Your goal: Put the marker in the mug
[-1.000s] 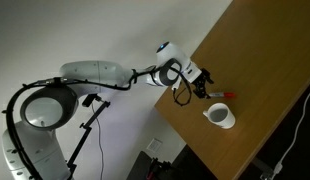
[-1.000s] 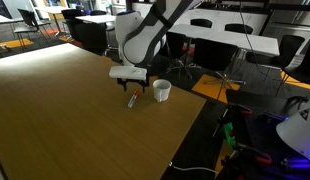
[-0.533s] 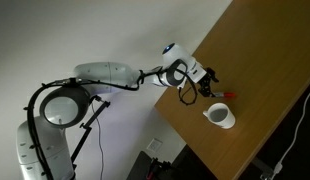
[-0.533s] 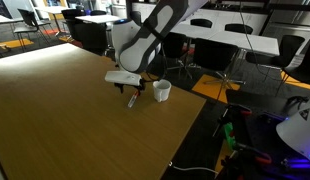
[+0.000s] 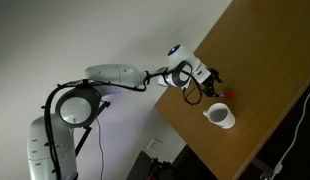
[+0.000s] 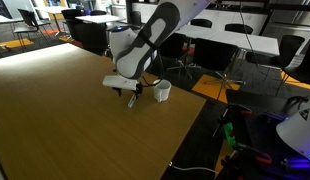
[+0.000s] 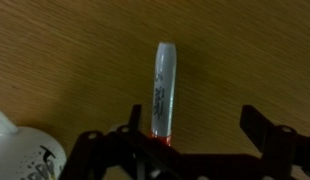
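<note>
My gripper needs to move just slightly, staying low, and then close its fingers onto the marker's whitish body (image 7: 164, 108) beside its red end next, since it already lies between them.
The marker (image 7: 161, 90) lies flat on the wooden table, its whitish barrel pointing away from me and its red end by my left finger. In an exterior view it shows as a small red speck (image 5: 229, 94). My gripper (image 7: 195, 130) is open and low over it, one finger at the marker, the other well to its side. The gripper also shows in both exterior views (image 5: 212, 84) (image 6: 127, 93). The white mug (image 5: 221, 116) stands upright beside the marker; it also shows in the other exterior view (image 6: 162, 90) and at the wrist view's lower left corner (image 7: 20, 155).
The wooden table (image 6: 75, 120) is wide. Its edge (image 5: 180, 125) runs close to the mug and gripper. Office desks and chairs (image 6: 245, 50) stand beyond the table.
The arm has moved lower and slightly sideways over the marker. The marker and the mug have not moved.
</note>
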Controlling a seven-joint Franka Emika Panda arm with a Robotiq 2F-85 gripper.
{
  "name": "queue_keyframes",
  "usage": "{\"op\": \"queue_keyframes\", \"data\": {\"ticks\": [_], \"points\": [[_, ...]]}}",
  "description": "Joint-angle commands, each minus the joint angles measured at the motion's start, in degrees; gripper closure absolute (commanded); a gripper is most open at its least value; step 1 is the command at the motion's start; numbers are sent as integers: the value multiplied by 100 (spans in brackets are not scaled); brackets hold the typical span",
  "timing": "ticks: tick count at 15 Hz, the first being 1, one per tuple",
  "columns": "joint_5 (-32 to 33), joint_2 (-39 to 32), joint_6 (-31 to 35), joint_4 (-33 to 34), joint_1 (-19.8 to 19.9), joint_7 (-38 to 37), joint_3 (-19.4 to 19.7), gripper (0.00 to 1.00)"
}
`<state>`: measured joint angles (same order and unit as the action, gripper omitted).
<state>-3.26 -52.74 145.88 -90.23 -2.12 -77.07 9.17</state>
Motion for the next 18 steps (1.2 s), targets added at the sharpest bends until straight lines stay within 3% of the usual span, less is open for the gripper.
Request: {"op": "queue_keyframes", "data": {"ticks": [1,4,5,6,8,16,18], "points": [[-159,-235,-86,354,-54,-117,95,0],[-192,-356,-148,499,-29,-104,103,1],[-195,-388,-162,535,-26,-104,110,25],[-196,-420,-169,573,-26,-107,117,25],[-190,-464,-197,647,-34,-117,139,38],[-156,-364,-304,674,-68,-85,146,100],[-136,-223,-335,552,-115,-87,161,95]]}}
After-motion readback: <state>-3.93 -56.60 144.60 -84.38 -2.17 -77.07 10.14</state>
